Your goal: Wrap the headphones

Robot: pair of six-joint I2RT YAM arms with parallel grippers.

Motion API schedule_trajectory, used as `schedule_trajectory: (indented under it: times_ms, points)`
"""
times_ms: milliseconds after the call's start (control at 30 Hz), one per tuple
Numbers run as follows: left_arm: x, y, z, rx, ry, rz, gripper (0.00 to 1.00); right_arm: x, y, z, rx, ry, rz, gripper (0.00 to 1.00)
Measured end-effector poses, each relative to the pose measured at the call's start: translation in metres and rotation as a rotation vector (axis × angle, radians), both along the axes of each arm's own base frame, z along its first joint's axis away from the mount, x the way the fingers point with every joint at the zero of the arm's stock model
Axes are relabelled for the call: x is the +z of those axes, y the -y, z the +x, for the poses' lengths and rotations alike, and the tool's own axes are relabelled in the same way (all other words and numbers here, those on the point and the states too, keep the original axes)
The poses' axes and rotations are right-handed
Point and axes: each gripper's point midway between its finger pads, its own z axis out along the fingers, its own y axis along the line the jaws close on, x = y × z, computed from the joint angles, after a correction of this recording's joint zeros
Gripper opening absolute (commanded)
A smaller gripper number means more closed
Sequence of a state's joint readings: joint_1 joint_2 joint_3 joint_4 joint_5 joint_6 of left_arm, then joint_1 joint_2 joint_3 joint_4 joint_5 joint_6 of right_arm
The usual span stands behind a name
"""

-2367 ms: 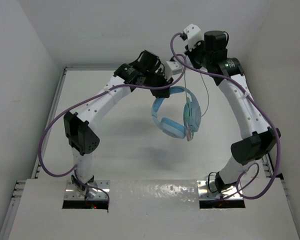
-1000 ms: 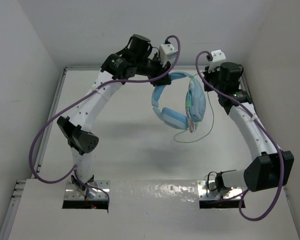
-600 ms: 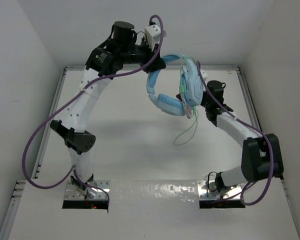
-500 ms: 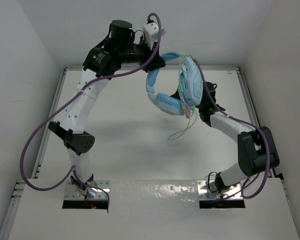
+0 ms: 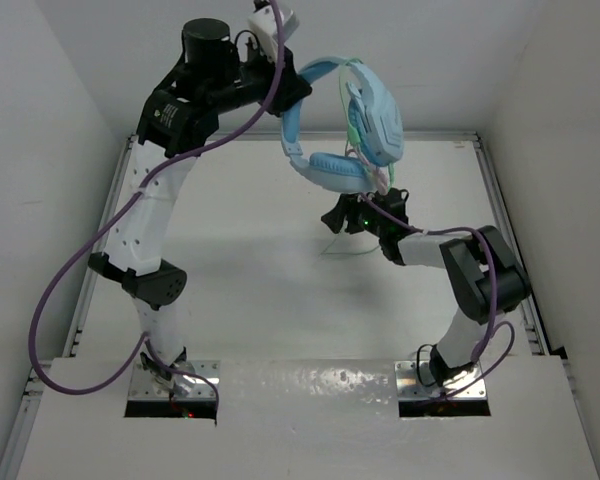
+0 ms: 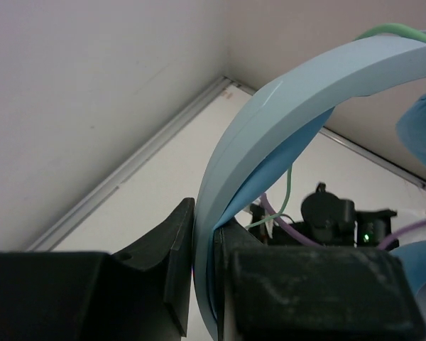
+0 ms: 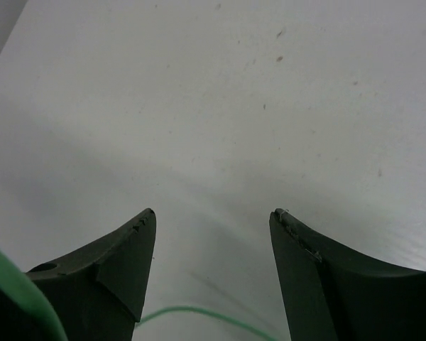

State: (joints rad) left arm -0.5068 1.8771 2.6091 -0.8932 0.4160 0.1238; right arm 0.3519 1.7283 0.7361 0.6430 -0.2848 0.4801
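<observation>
The cable already runs between the open fingers of my right gripper. My right gripper needs to ease to the left in the top view and slightly back next, to close on the cable.
The light blue headphones (image 5: pixel 342 125) hang high over the back of the table. My left gripper (image 5: pixel 288 96) is shut on their curved headband (image 6: pixel 270 121), which shows pinched edge-on between the black jaws of the left gripper (image 6: pixel 204 224) in the left wrist view. One earcup (image 5: pixel 377 118) faces right and the other (image 5: pixel 330 170) hangs lower. The thin pale green cable (image 5: pixel 347 248) trails from the earcups down to the table. My right gripper (image 5: pixel 330 217) sits low under the headphones, pointing left. That right gripper (image 7: pixel 213 213) is open, and the cable (image 7: pixel 199 311) lies loose on the table between its fingers.
White walls close in the left, back and right sides, with a metal rail (image 5: pixel 110 215) along the table's edge. Purple robot cables (image 5: pixel 75 270) loop off both arms. The right arm's elbow (image 5: pixel 490 275) is folded low near the right side.
My left arm has lifted the headphones higher and further back. The right gripper has opened, dropped to the table under them and swung left, and the cable now hangs free.
</observation>
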Motion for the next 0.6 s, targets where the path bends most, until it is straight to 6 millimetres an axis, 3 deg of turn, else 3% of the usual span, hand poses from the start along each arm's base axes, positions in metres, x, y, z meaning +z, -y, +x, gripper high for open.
schedule_trajectory:
  times_ms: [233,267,300,400,600]
  points:
    - [0.021,-0.028,0.018,0.187,0.038,-0.038,0.0,-0.033,-0.034,-0.009,0.013,-0.08,0.024,0.57]
    - [0.024,-0.032,0.02,0.214,0.044,-0.042,0.0,-0.037,-0.04,-0.011,0.018,-0.083,0.022,0.53]
    - [0.027,-0.037,0.023,0.245,0.05,-0.046,0.0,-0.04,-0.046,-0.014,0.025,-0.085,0.02,0.35]
    - [0.032,-0.05,0.03,0.337,0.055,-0.061,0.0,-0.046,-0.063,-0.021,0.042,-0.075,0.016,0.06]
    - [0.026,-0.083,0.048,0.556,0.016,-0.081,0.0,-0.046,-0.091,-0.03,0.111,-0.065,-0.039,0.01]
